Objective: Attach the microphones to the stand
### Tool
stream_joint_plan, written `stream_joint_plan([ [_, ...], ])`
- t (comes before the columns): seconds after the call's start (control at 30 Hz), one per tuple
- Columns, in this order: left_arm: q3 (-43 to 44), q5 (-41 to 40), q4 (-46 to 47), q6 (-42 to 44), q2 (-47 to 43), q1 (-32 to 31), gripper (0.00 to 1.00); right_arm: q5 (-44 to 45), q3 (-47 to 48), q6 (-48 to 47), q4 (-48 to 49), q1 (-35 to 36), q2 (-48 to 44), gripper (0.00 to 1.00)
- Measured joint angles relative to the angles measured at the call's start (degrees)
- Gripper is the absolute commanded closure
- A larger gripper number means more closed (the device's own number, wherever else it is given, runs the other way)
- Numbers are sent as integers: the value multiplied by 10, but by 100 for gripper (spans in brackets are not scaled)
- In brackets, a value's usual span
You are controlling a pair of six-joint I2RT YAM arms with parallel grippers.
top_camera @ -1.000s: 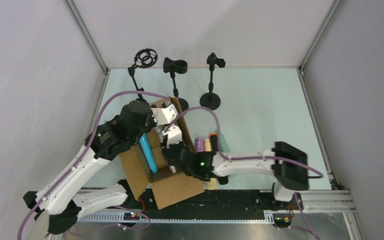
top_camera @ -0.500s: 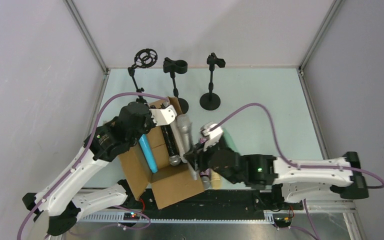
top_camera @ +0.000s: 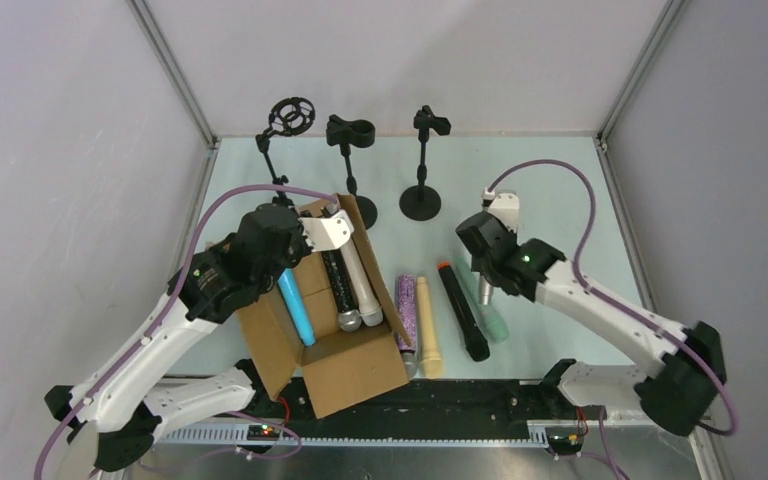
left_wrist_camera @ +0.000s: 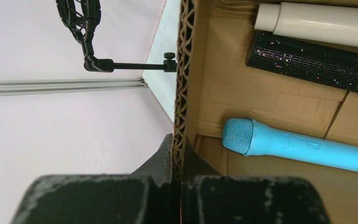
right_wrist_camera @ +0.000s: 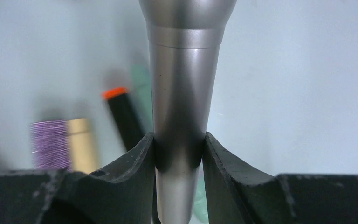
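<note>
The silver-grey microphone will next go down onto the table beside the mint green one with my right gripper, which will then slide the silver-grey one toward the box (top_camera: pixel 345 372).
My right gripper (top_camera: pixel 481 262) is shut on the silver-grey microphone (right_wrist_camera: pixel 182 93), with its fingers (right_wrist_camera: pixel 142 156) clamped on the tapered handle, and holds it above the table right of the box. The glittery purple (top_camera: pixel 406 310), cream (top_camera: pixel 426 330), black orange-tipped (top_camera: pixel 462 312) and mint green (top_camera: pixel 496 323) microphones lie side by side on the table. A blue microphone (left_wrist_camera: pixel 298 147), a black glittery one (left_wrist_camera: pixel 312 63) and a white one (left_wrist_camera: pixel 321 23) lie in the cardboard box (top_camera: pixel 345 372). My left gripper (left_wrist_camera: pixel 177 156) is shut on the box's wall.
Three black stands are at the back: a ring-mount one (top_camera: pixel 290 115), a clip one (top_camera: pixel 350 131), and a third (top_camera: pixel 427 122) with a round base (top_camera: pixel 420 203). Side walls enclose the table.
My right gripper has lifted the silver-grey microphone out of the box and carried it right and back over the table. The left arm has stayed on the box wall.
</note>
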Motion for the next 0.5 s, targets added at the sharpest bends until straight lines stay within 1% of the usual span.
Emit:
stream_joint_plan([
  [0.13,0,0,0,0,0,0,100,15,-12,-23,-27,-74,55,100],
  [0.27,0,2,0,0,-1,0,100,43,-11,-57,-17,-133,84,100],
  [0.33,0,2,0,0,-2,0,100,55,-6,-73,-13,-160,122,100],
  [0.5,0,2,-1,0,-7,0,100,58,-5,-92,-5,-184,219,100],
])
